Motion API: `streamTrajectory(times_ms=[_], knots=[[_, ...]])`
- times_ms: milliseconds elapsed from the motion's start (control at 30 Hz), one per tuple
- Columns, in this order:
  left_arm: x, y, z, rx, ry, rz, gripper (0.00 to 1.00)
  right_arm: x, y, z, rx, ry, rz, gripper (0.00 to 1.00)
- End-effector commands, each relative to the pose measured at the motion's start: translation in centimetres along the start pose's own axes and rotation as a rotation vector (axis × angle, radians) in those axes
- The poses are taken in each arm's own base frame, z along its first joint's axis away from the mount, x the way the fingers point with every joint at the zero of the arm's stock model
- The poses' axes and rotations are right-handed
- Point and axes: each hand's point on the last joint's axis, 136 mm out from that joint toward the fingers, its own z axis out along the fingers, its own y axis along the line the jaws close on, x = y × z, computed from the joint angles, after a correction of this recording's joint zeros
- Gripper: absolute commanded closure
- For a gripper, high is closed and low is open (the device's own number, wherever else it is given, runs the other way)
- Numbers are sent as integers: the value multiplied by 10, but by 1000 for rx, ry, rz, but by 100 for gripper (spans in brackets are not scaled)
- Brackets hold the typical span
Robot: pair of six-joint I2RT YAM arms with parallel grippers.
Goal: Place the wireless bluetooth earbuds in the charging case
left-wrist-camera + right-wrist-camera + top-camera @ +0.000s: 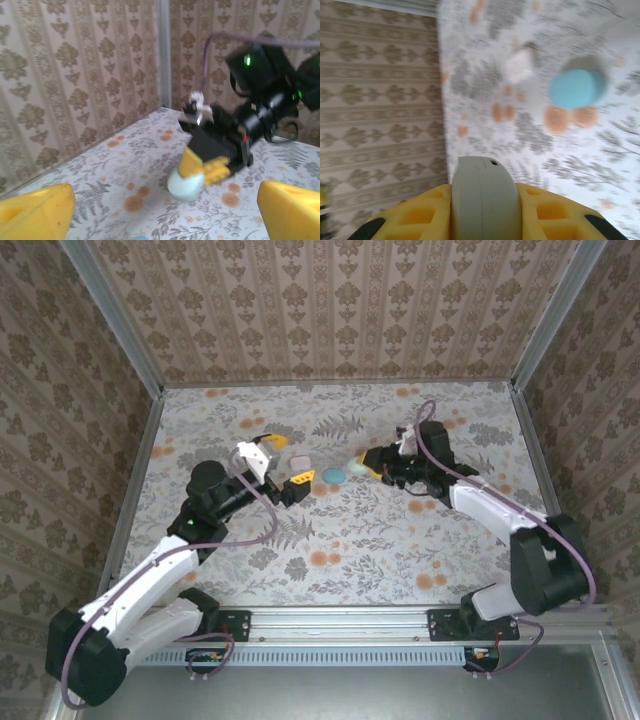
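I will next move my right gripper back, lower the green case and release it beside the teal case.
My right gripper (pixel 480 195) is shut on a pale green, pebble-like charging case (pixel 480 180), held on edge between the yellow fingers (pixel 550 212). From above, the right gripper (pixel 366 466) holds the charging case (pixel 358 467) just over the table's middle. In the left wrist view the case (pixel 186 185) hangs under the right arm's fingers. My left gripper (pixel 290 462) stands wide open to its left, fingers (pixel 37 210) far apart with nothing between them (pixel 165 215). A small white piece (pixel 519 67) lies on the table, too blurred to tell whether it is an earbud.
A teal case (pixel 332 474) lies on the flowered table (pixel 350 560) between the two grippers, teal case (pixel 576 88) to the left of the held one. Patterned walls (pixel 330 310) close in the back and both sides.
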Motion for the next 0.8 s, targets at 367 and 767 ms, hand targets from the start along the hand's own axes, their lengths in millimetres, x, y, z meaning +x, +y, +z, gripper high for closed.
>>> streamTrajectory(times_ms=[367, 767], knots=[[15, 30, -13, -185, 65, -18, 2, 53, -79, 85, 134, 212, -25, 79], [19, 33, -15, -204, 85, -12, 0, 67, -124, 82, 274, 234, -48, 61]])
